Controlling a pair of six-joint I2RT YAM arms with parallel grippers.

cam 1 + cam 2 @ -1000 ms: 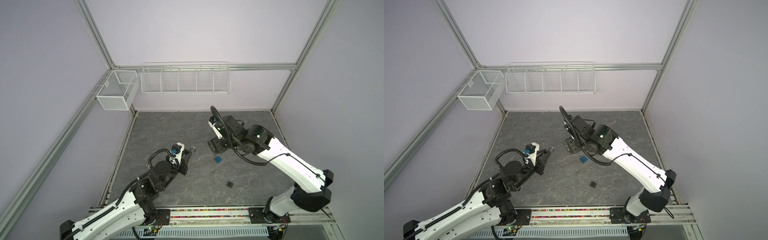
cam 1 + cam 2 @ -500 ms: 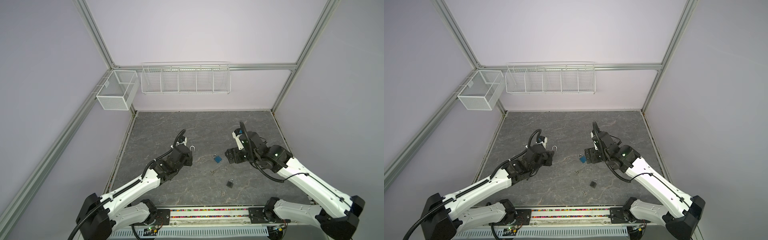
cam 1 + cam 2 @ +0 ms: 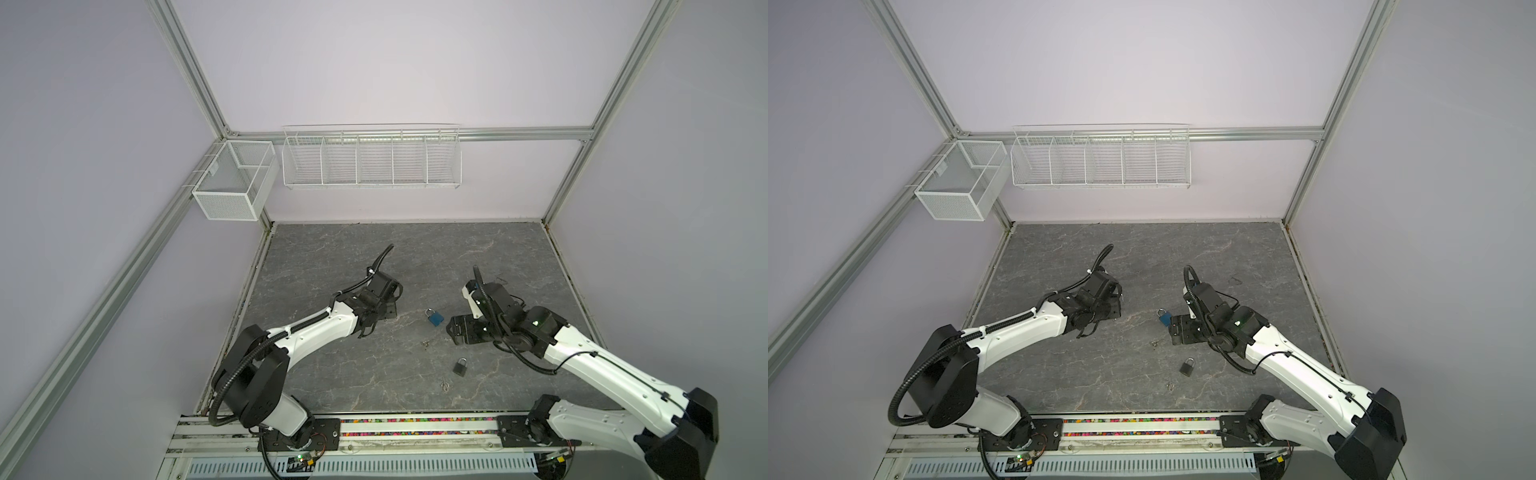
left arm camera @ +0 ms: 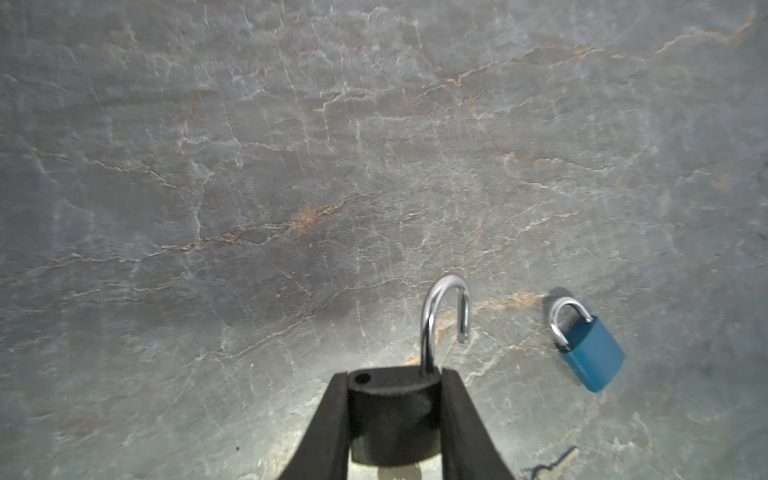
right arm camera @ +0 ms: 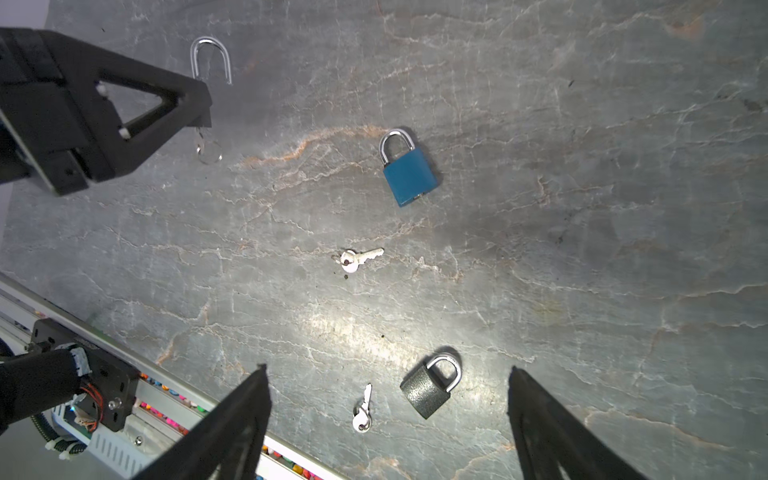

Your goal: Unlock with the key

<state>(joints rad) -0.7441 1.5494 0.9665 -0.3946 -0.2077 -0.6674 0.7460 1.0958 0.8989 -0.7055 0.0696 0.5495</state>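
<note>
My left gripper lowers the black padlock (image 4: 392, 415) onto the bare tabletop beneath it next and opens to release it, since the padlock's silver shackle already stands open.
My left gripper (image 4: 395, 374) is shut on a black padlock (image 4: 392, 415) held low over the table, and its silver shackle (image 4: 444, 316) stands sprung open. In the right wrist view a key ring (image 5: 209, 151) hangs under that lock, so a key sits in it. In both top views the left gripper (image 3: 384, 309) (image 3: 1113, 309) is left of centre. My right gripper (image 3: 451, 332) (image 3: 1173, 332) (image 5: 387, 369) hovers open and empty to the right, above the loose locks.
A blue padlock (image 3: 434, 317) (image 5: 409, 174) lies shut between the grippers, with a loose key (image 3: 426, 343) (image 5: 359, 259) nearer the front. A grey padlock (image 3: 460, 366) (image 5: 430, 388) and another key (image 5: 363, 409) lie near the front rail (image 3: 415, 432). Wire baskets (image 3: 370, 158) hang on the back wall.
The left arm has stretched out and lowered the black padlock towards the table. The right arm has pulled away from the lock, swung right and come down, still open.
</note>
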